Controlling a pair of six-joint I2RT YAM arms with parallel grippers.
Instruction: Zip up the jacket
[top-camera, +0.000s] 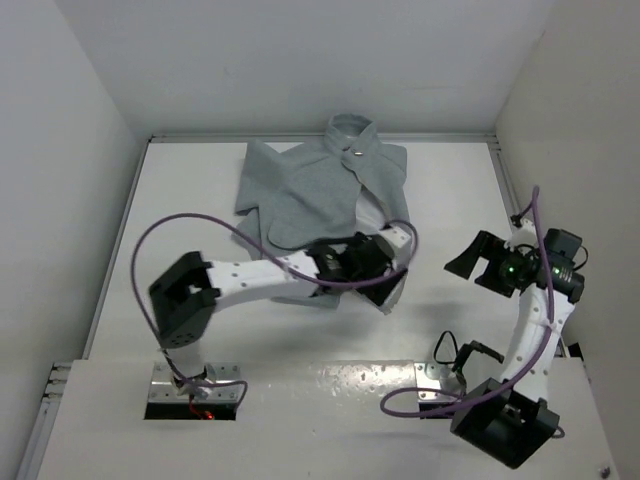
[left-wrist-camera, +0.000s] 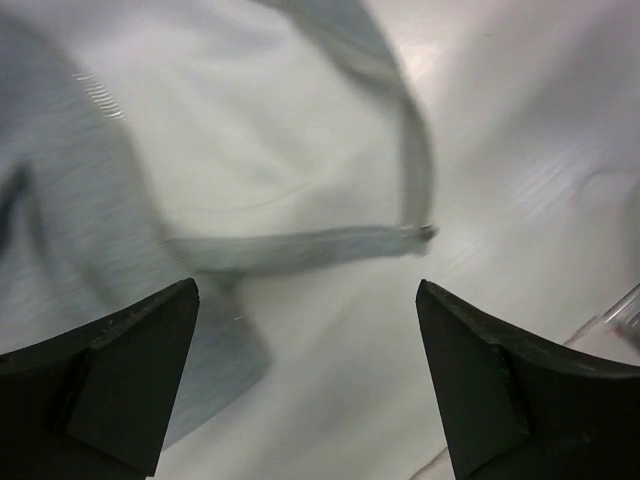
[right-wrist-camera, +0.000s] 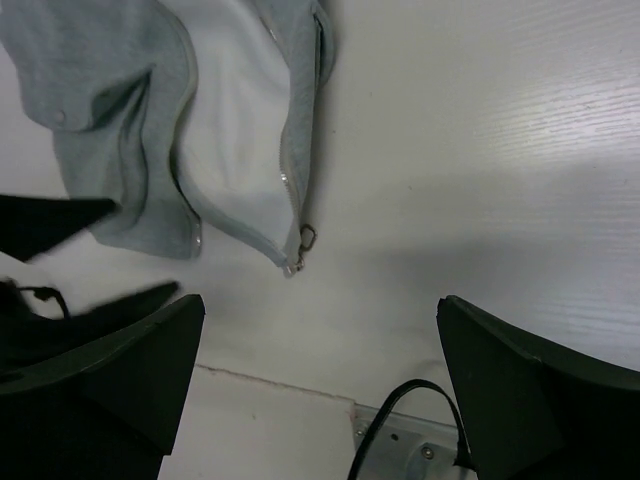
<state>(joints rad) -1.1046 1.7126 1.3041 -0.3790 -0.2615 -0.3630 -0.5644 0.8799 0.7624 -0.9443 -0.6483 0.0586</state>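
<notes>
My left gripper moves down from above the jacket's hem onto the zipper edge by the zipper's metal tip next, since the jacket is unzipped and this corner lies loose.
The light grey jacket lies unzipped at the back middle of the table, collar away from me, with a small metal snap below it. My left gripper hovers open and empty over the jacket's lower hem. Its blurred wrist view shows white lining and a grey zipper edge ending in a metal tip ahead of the gripper. My right gripper is open and empty to the right of the jacket. Its wrist view shows the jacket, the zipper pull and the gripper.
White walls enclose the table on the left, back and right. A raised white ledge with a metal mounting plate and a black cable lies at the near edge. The left gripper's black fingers show at the left of the right wrist view.
</notes>
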